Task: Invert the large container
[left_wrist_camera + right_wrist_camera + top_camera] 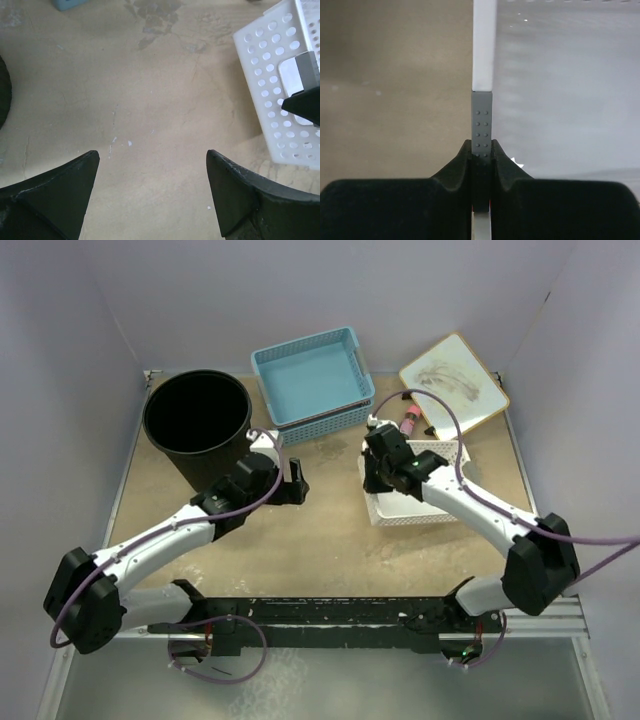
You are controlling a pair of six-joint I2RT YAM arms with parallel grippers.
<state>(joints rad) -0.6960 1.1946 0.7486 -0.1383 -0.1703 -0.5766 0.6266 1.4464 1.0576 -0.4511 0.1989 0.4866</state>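
The basket has its opening facing up, so my right gripper should lift it, swing left in the top view while turning it over, and release it. The table is bare that way.
The large container, a tall round black bucket (197, 420), stands upright with its mouth up at the back left of the table. Only a sliver of its edge (2, 92) shows in the left wrist view. My left gripper (296, 480) is open and empty, low over bare table just right of the bucket, not touching it; its fingertips (82, 172) stand wide apart. My right gripper (374, 478) is shut on the left wall of a white perforated basket (415, 505), whose wall (483, 45) rises between the jaws.
Two stacked light-blue perforated baskets (310, 380) sit at the back centre, close to the bucket's right. A small whiteboard (453, 380) lies back right with a pink marker (409, 421) beside it. The white basket (280, 100) lies right of my left gripper.
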